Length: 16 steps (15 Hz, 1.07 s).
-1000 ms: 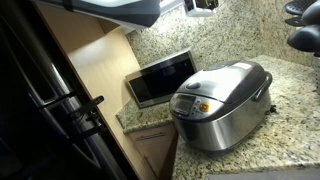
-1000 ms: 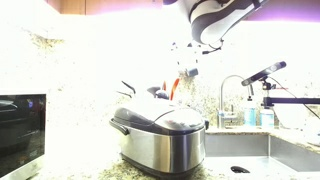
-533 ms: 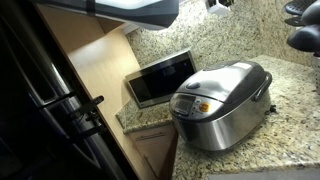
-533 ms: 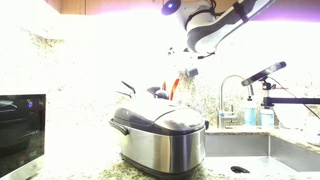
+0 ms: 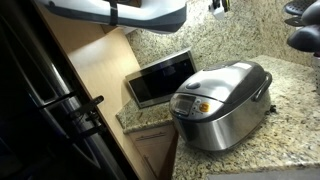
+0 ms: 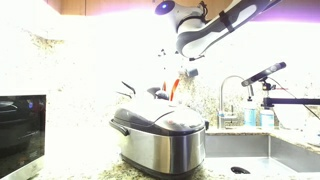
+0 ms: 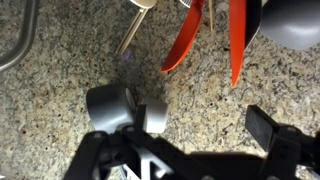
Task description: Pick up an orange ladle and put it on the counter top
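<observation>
My fingers are just short of the straight orange handle's tip (image 6: 176, 83) (image 7: 236, 74), so my gripper should move toward the top and right in the wrist view next.
The orange ladle (image 7: 237, 40) shows as a straight bright orange handle at the top of the wrist view, next to a second, tapered orange utensil (image 7: 180, 45). In an exterior view an orange utensil (image 6: 174, 88) stands upright behind the rice cooker. My gripper (image 7: 207, 120) is open and empty, its fingers a little short of the orange handles and not touching them. It hangs above the utensils in the second exterior view (image 6: 188, 70) (image 5: 218, 8). The speckled granite counter top (image 5: 292, 115) (image 6: 80, 165) carries the rice cooker.
A steel rice cooker (image 5: 220, 100) (image 6: 160, 135) stands in front of the utensils. A microwave (image 5: 160, 75) (image 6: 20, 120) sits in the corner. A faucet (image 6: 232, 95) and sink lie beside the cooker. Dark utensils (image 5: 303, 25) and a metal-handled utensil (image 7: 135, 25) stand near the orange ones.
The arm has moved a little at the top of both exterior views, and the gripper has shifted slightly above the utensils. The gripper stays open. The ladle has not moved.
</observation>
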Motion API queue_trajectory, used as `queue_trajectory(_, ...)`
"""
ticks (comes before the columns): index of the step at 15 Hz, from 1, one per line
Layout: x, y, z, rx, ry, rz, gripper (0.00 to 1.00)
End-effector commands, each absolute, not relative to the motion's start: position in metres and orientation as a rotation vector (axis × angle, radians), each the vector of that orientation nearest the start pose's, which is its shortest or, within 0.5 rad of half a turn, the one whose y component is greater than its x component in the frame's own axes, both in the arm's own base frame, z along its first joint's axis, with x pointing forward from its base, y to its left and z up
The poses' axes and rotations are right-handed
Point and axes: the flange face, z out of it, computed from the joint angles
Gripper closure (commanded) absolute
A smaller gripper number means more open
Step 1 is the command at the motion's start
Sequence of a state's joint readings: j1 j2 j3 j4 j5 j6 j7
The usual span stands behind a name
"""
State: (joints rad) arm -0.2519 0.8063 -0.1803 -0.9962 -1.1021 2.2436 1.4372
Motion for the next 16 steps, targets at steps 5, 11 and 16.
queue_trajectory(5,0.768,-0.313,0.450,1.861,-1.195,1.005,0.00)
queue_trajectory(11,0.771,-0.319,0.445,1.831,-1.176,0.989,0.00)
queue_trajectory(16,0.774,-0.318,0.435,1.853,-1.142,0.958,0.00)
